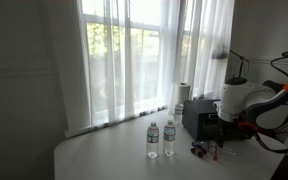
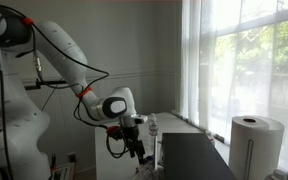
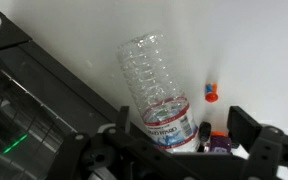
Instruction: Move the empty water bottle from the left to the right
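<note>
Next, my open gripper goes down past the red-and-white label to get onto the bottle's ridged body, since the bottle lies flat on the tabletop beneath its fingers.
A clear, empty-looking water bottle [image 3: 152, 80] with a red-and-white label fills the middle of the wrist view. Its labelled end lies between my gripper's [image 3: 181, 135] two black fingers, closer to the left finger. The fingers stand wide apart and do not press on it, so the gripper is open. In an exterior view my gripper [image 1: 212, 127] hangs low over the table beside a black box [image 1: 196, 118]. Two upright bottles [image 1: 152, 139] [image 1: 169, 137] stand further along the table. In an exterior view my gripper [image 2: 134, 146] sits next to a bottle [image 2: 152, 124].
A small red object [image 3: 211, 92] and a purple item [image 3: 217, 144] lie on the white table [image 3: 244, 50] near the fingers. The black box [image 3: 24, 90] is close beside the bottle. A paper towel roll [image 2: 256, 142] stands by the curtained window [image 1: 134, 60].
</note>
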Motion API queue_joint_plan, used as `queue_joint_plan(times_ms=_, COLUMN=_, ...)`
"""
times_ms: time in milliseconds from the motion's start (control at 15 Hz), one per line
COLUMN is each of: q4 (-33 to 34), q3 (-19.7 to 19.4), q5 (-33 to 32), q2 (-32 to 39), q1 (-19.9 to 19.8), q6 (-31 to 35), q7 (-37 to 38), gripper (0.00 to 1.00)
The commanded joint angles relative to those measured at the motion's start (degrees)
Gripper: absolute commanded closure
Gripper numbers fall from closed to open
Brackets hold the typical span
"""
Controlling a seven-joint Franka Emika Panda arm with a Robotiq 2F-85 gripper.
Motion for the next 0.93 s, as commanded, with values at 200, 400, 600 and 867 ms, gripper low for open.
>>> queue_joint_plan(times_ms=200, q4=0.02, q3=-0.73, q5=-15.97, q2=7.30, q1=-3.09, q6=5.34, q7=12.66, gripper=0.00)
queue_joint_plan(times_ms=400, q4=0.04, q3=-1.64, q5=-22.04, q2=9.43, q1=-4.52, q6=6.07, q7=16.94, gripper=0.00)
queue_joint_plan(times_ms=600, q4=0.04, q3=-2.85, q5=-26.30, q2=11.16, q1=-5.75, q6=7.11, q7=19.06, gripper=0.00)
queue_joint_plan(times_ms=867, q4=0.45, q3=-4.10, q5=-32.62, q2=12.77, q1=-6.47, q6=8.74, q7=22.41, gripper=0.00)
